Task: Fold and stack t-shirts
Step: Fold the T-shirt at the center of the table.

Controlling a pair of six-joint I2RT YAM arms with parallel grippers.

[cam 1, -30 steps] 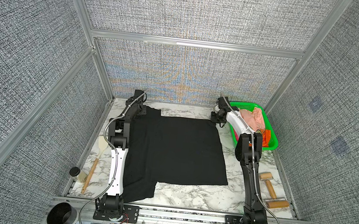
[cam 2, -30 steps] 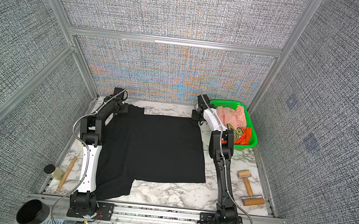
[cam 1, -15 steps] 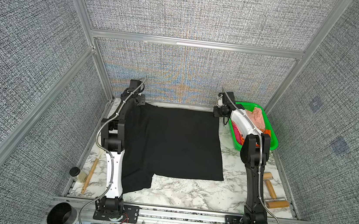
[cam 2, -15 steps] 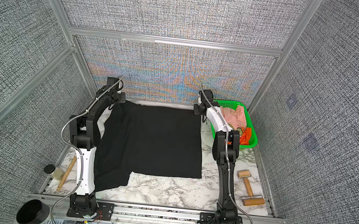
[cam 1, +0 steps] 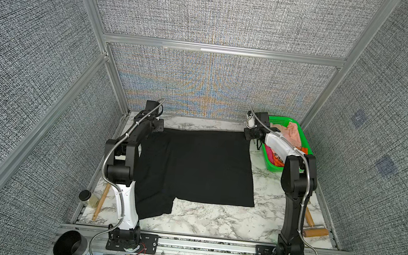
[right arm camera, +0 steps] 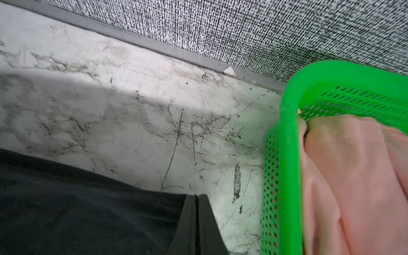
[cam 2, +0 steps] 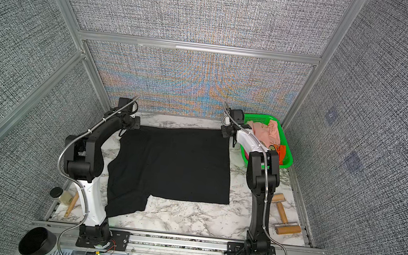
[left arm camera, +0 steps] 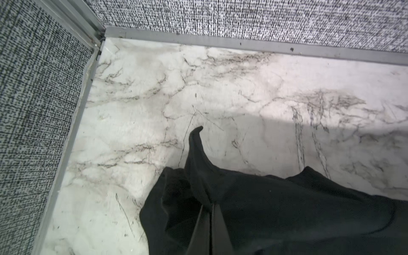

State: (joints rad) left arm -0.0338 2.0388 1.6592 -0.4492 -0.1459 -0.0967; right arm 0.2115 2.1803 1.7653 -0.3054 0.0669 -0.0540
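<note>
The pinched far corner in my left gripper comes back over the flat body of the black t-shirt next. The gripper then releases, folding that edge of the t-shirt.
A large black t-shirt (cam 1: 198, 166) (cam 2: 173, 163) lies spread flat on the marble table (cam 1: 213, 222), plain side up, one sleeve (cam 1: 153, 203) reaching toward the front left. My left gripper (cam 1: 159, 128) (left arm camera: 208, 206) is shut on the shirt's far left corner, and a tongue of cloth (left arm camera: 196, 145) sticks out past the tips. My right gripper (cam 1: 247, 135) (right arm camera: 196, 196) is shut on the far right corner (right arm camera: 77, 209). Other t-shirts, peach-pink (cam 1: 291, 133) (right arm camera: 353, 176), orange (cam 2: 281, 151) and magenta (cam 1: 270, 153), lie crumpled in the green basket (cam 1: 280, 120) (right arm camera: 287, 154).
The back wall rail (left arm camera: 242, 44) runs close behind both grippers, and the basket stands just right of the right gripper. Wooden rollers (cam 1: 314, 231) lie at the front right. A jar (cam 1: 87, 197) and a wooden stick (cam 1: 101, 201) sit front left, with a black bowl (cam 1: 70, 247) below the rail.
Both grippers have moved toward the back wall, then forward again, pulling the shirt's far edge with them. The whole shirt has slid back and lies flatter.
</note>
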